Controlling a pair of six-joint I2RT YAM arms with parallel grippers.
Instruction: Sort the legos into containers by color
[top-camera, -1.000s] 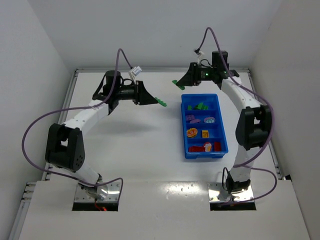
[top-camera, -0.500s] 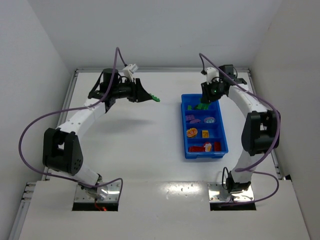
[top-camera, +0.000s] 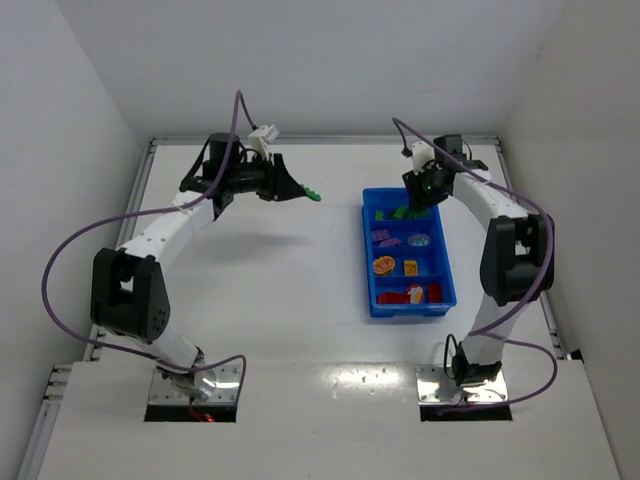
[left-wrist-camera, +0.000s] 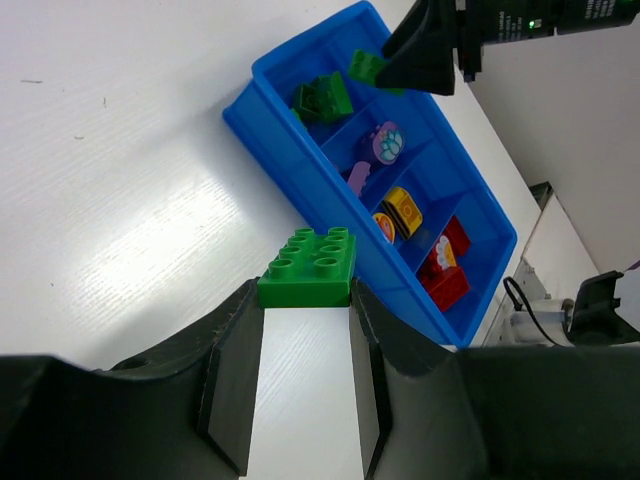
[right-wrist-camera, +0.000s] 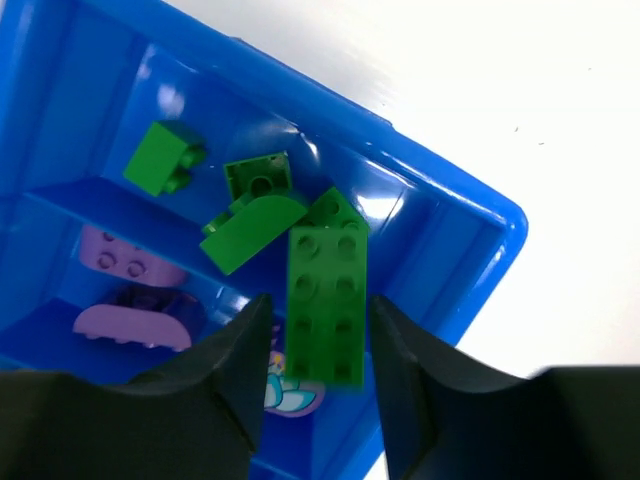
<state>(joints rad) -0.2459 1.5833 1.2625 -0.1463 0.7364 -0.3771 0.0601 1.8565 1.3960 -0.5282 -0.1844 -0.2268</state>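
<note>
I should next move my left gripper to the right in the top view, past the tray's rim and over its far section (top-camera: 394, 206), since green legos lie there.
My left gripper (top-camera: 306, 193) is shut on a green lego (left-wrist-camera: 308, 267) and holds it above the table, left of the blue tray (top-camera: 367, 262). My right gripper (top-camera: 414, 203) hangs over the tray's far compartment. Its jaws are open, with a long green lego (right-wrist-camera: 325, 305) between them and a gap on each side. Three green legos (right-wrist-camera: 250, 225) lie in that compartment. In front of it come purple and pink legos (top-camera: 385, 238), then yellow ones (top-camera: 409, 267), and red ones (top-camera: 433, 291) in the nearest.
The tray's far rim (right-wrist-camera: 470, 200) lies just under my right gripper. White walls close the table on the left, back and right. Both arms reach toward the back of the table, with purple cables looping above them.
My right gripper has swung from behind the tray's far left corner to above the far compartment with its green lego, and its jaws have parted. My left gripper has drawn slightly back.
</note>
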